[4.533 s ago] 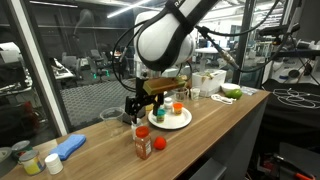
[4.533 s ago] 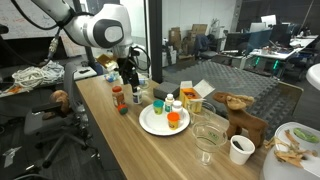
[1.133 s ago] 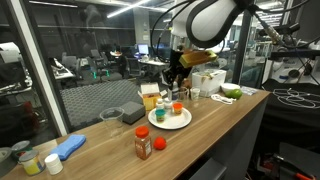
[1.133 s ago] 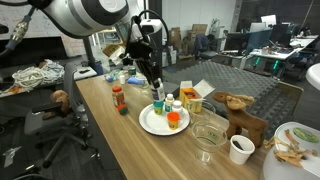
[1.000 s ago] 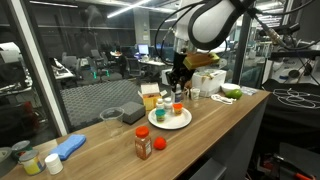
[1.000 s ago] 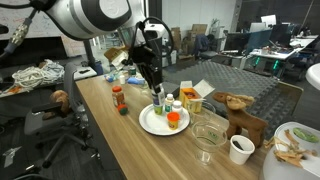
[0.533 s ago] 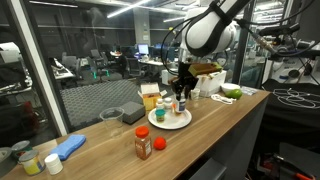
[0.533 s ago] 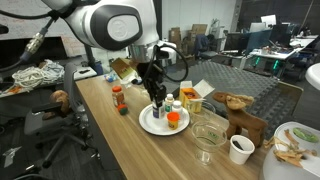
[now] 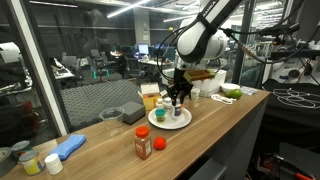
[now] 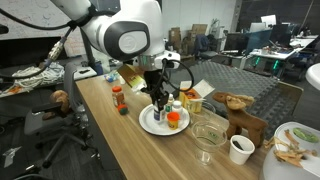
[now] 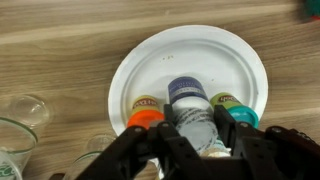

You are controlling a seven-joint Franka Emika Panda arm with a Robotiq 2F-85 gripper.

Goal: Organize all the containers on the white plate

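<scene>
My gripper lowers the white bottle onto the plate next, in the gap between the orange-lidded and teal-lidded containers directly below, and releases it there.
In the wrist view my gripper [image 11: 192,138] is shut on a white bottle with a white cap [image 11: 190,108], its fingers [image 11: 163,136] pressed against the bottle's sides. The bottle is held low over the white plate [image 11: 190,52], between an orange-lidded container [image 11: 146,112] and a teal-lidded container [image 11: 238,109] that stand on the plate. In both exterior views the gripper [image 9: 178,98] [image 10: 160,101] hangs straight down at the plate [image 9: 163,124] [image 10: 150,125] in the middle of the wooden counter. Whether the bottle touches the plate is hidden.
A red-capped bottle [image 9: 143,145] and a small red ball [image 9: 159,144] stand near the counter's front edge. Glass cups [image 10: 209,135], a white cup [image 10: 240,149] and a stuffed toy moose [image 10: 240,110] sit beyond the plate. A blue cloth [image 9: 70,147] and small jars [image 9: 30,160] lie at the far end.
My gripper has carried the white bottle over and lowered it to the plate, between the orange and teal containers. The jaws have closed on the bottle.
</scene>
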